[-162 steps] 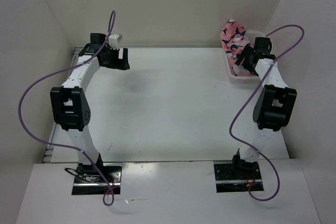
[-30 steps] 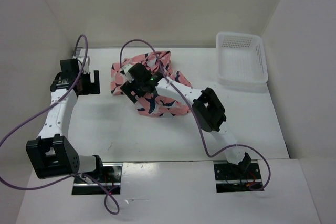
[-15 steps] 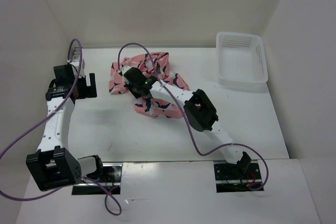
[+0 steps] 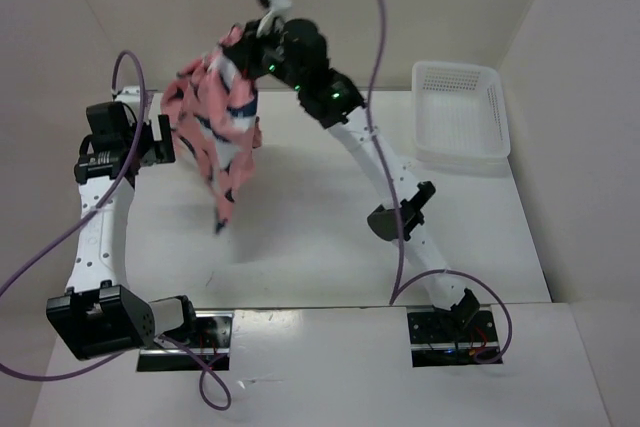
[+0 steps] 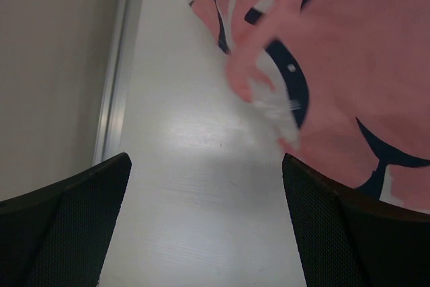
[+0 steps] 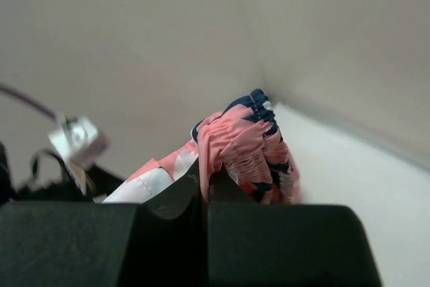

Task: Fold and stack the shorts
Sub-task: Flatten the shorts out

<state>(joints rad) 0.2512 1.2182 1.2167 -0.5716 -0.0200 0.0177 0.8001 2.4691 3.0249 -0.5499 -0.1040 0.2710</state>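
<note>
The shorts' near end (image 4: pixel 224 205) is hanging loose and unheld, so my left gripper needs to move back and to the right in the top view, down onto it.
The salmon-pink shorts (image 4: pixel 215 127) with navy-and-white shark print hang in the air over the back left of the table. My right gripper (image 4: pixel 245 47) is raised high and shut on their gathered waistband (image 6: pixel 245 146); the fabric bunches out above its closed fingers. My left gripper (image 4: pixel 160 142) stands open low at the left, just beside the hanging cloth. In the left wrist view the shorts (image 5: pixel 336 58) dangle at the upper right, past the right fingertip (image 5: pixel 316 193), with nothing between the jaws.
A white mesh basket (image 4: pixel 460 152) stands at the back right corner. The enclosure walls run close along the left and the back. A metal strip (image 5: pixel 117 72) edges the table at the left wall.
My right gripper has shut on the shorts and lifted them off the table, up toward the back left. The left gripper has shifted slightly left and stayed open.
</note>
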